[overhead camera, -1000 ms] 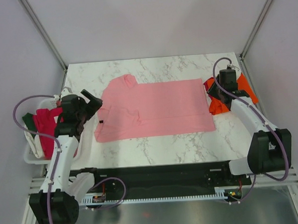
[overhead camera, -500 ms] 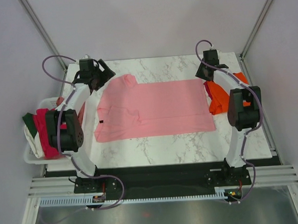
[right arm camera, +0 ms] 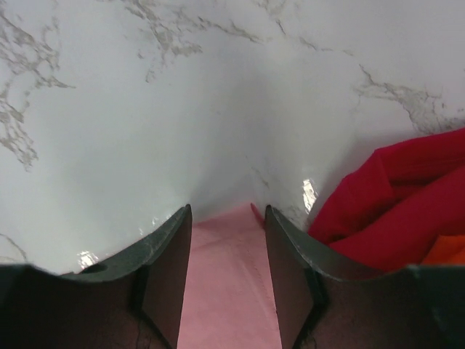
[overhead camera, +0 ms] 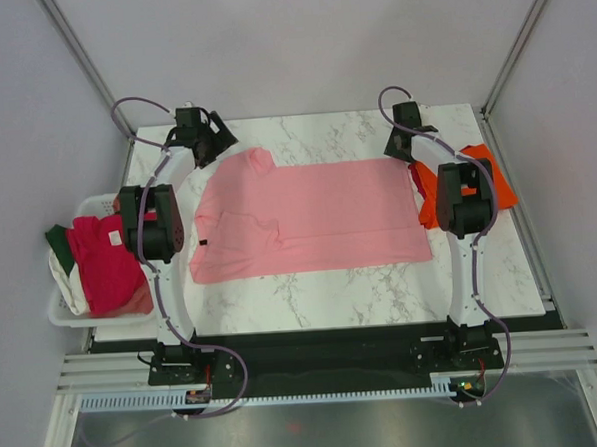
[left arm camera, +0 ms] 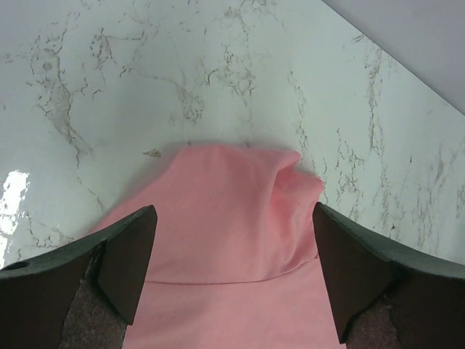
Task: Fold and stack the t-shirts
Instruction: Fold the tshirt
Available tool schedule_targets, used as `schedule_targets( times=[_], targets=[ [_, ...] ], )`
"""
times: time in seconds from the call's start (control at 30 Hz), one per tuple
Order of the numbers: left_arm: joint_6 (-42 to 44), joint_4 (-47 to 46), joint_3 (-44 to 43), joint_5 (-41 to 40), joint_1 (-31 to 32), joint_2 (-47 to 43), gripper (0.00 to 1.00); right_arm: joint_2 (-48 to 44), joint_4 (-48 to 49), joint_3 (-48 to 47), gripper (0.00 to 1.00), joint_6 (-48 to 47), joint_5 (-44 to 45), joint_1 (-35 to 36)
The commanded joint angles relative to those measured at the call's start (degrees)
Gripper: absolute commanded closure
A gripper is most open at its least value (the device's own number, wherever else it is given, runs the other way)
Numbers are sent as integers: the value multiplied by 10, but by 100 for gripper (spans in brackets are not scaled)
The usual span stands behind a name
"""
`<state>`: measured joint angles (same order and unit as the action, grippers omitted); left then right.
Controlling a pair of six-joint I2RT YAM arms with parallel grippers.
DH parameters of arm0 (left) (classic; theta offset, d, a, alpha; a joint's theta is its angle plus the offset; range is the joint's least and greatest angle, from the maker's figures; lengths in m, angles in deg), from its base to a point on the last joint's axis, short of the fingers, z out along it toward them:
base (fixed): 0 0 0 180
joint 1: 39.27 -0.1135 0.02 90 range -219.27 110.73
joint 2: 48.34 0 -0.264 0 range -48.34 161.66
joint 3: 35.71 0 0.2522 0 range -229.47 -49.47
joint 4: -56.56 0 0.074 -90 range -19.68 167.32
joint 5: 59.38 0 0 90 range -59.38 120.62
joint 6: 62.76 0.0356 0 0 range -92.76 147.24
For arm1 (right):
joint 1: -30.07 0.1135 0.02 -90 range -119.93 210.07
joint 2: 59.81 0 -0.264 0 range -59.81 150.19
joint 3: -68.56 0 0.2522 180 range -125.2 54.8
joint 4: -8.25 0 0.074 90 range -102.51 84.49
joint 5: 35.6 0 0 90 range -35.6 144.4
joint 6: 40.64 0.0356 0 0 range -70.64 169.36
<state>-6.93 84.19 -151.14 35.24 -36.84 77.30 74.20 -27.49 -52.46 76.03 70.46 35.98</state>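
Note:
My left gripper should next go down onto the pink t-shirt's basket-side far corner, easing left in the wrist view, since that corner lies off-center between the open fingers.
A light pink t-shirt [overhead camera: 308, 218] lies spread flat on the marble table. My left gripper [overhead camera: 212, 148] is open above its far left sleeve [left arm camera: 232, 211], which shows between the two dark fingers [left arm camera: 123, 269]. My right gripper [overhead camera: 402, 146] is open over the shirt's far right corner [right arm camera: 227, 276], which lies between its fingers [right arm camera: 163, 276] without being pinched. A bright orange t-shirt [overhead camera: 476, 179] lies crumpled just right of the pink one and looks red-orange in the right wrist view [right arm camera: 392, 196]. Crimson [overhead camera: 105, 259], dark green [overhead camera: 57, 239] and cream [overhead camera: 69, 286] shirts sit in the basket.
The white plastic basket [overhead camera: 58, 314] stands at the table's left edge. Grey walls and frame posts close in the far side. A black rail [overhead camera: 315, 348] runs along the near edge by the arm bases.
Both arms have swung out to the far side. The left gripper went from beside the basket to the pink sleeve. The right went from the orange shirt to the pink shirt's far right corner.

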Motion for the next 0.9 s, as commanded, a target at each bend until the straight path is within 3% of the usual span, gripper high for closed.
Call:
schedule_targets(
  times=[0.0,0.17,0.2,0.4,0.87],
  targets=[
    [21,5,-36,-12,1,19,5,21,-9,-29,47,-8,28,2],
    [17,13,-53,-9,0,49,6,31,-10,-28,61,-7,15,2],
    [19,17,-56,-8,-2,50,7,31,-10,-30,72,-8,16,3],
    [32,17,-54,-1,-9,61,11,14,-10,-16,99,-13,47,3],
    [49,23,-102,70,-23,125,21,5,21,8,100,0,19,3]
  ],
)
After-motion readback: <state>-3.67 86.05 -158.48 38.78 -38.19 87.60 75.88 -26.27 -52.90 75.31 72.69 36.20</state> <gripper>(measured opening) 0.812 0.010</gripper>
